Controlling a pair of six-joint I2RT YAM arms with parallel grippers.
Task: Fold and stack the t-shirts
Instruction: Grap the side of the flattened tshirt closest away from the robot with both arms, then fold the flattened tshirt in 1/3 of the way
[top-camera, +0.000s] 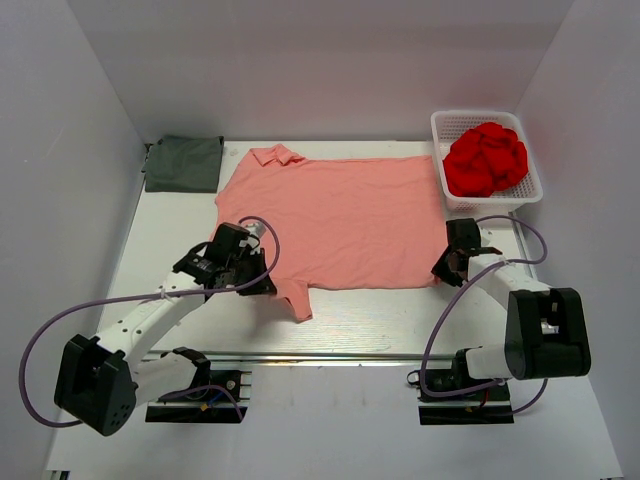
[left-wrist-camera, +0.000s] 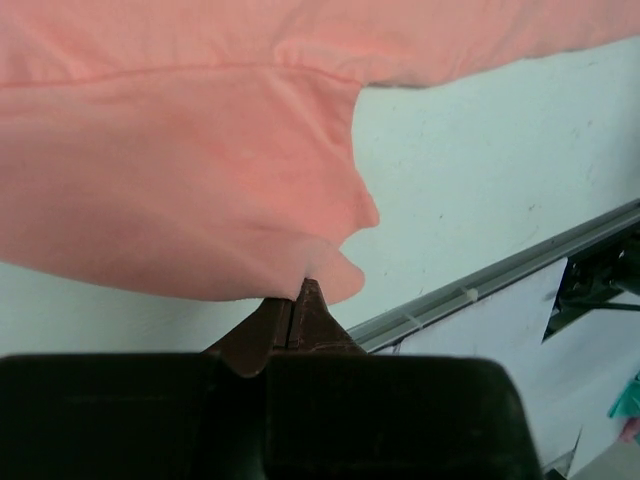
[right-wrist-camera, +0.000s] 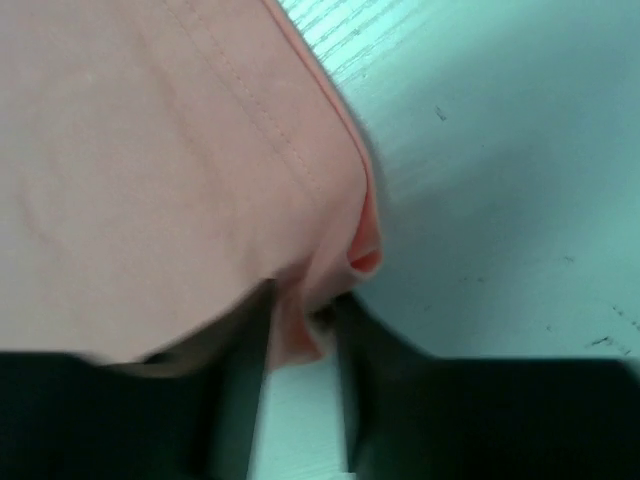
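Note:
The sleeve sticks out past the t-shirt's near side. My left gripper will next move the sleeve's edge outward over the t-shirt's body (left-wrist-camera: 150, 36) toward the far side, then open.
The salmon-pink t-shirt (top-camera: 350, 220) lies spread flat mid-table, collar at the far left. My left gripper (top-camera: 258, 278) is at its near-left sleeve. In the left wrist view its jaws (left-wrist-camera: 303, 290) are shut, pinching the sleeve's hem edge (left-wrist-camera: 320, 265). My right gripper (top-camera: 447, 268) is at the shirt's near-right corner. In the right wrist view it (right-wrist-camera: 300, 320) holds that bunched corner (right-wrist-camera: 300, 300) between narrowly parted jaws, the cloth slightly raised. The dark grey-green t-shirt (top-camera: 185, 163) lies folded at the far left corner.
A white basket (top-camera: 470, 114) holding a crumpled red cloth (top-camera: 485, 160) stands at the far right, just beyond my right gripper. A metal rail (top-camera: 350, 353) runs along the table's near edge. White walls close in the left, right and back.

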